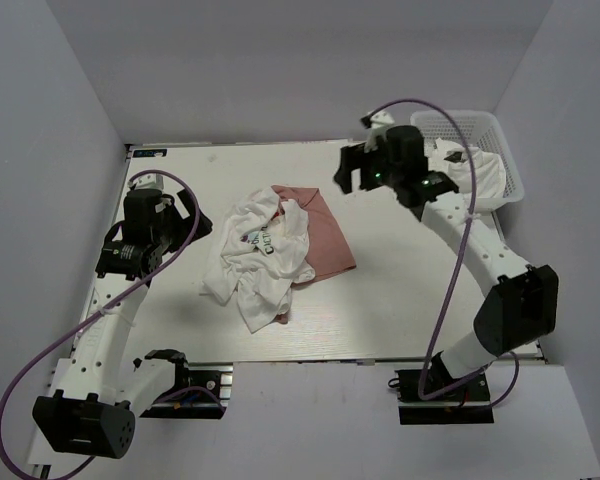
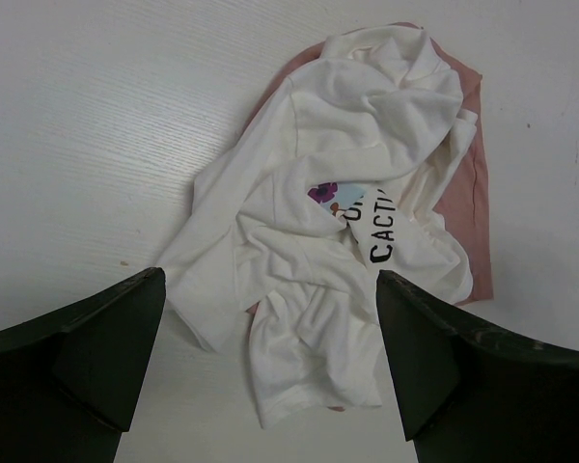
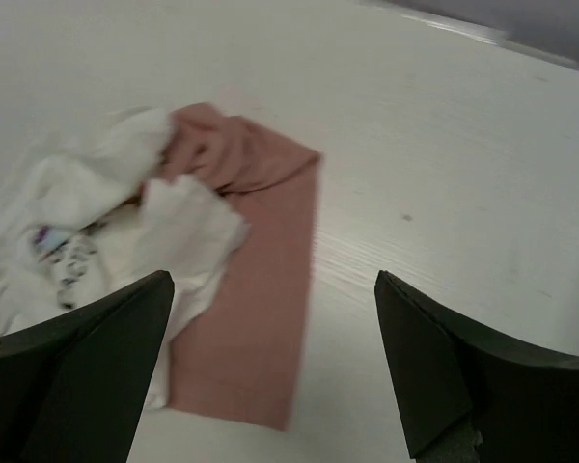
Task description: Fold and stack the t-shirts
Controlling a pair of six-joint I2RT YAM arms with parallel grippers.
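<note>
The crumpled t-shirt's white fold beside the lettering lies below the robot's right gripper, to its left in the top view, so the gripper will move down, back and across onto that fold next.
A crumpled white t-shirt (image 1: 256,255) with dark lettering lies in the middle of the table, partly over a folded dusty pink t-shirt (image 1: 325,238). Both show in the left wrist view, white (image 2: 338,222) over pink (image 2: 468,198), and in the right wrist view, white (image 3: 125,231) beside pink (image 3: 256,299). Another white t-shirt (image 1: 477,172) sits in the basket. My left gripper (image 1: 192,222) is open and empty, left of the pile (image 2: 270,338). My right gripper (image 1: 348,172) is open and empty, raised at the back right of the pile (image 3: 275,318).
A white mesh basket (image 1: 490,130) stands at the back right corner of the table. Grey walls close in the table on the left, back and right. Purple cables loop from both arms.
</note>
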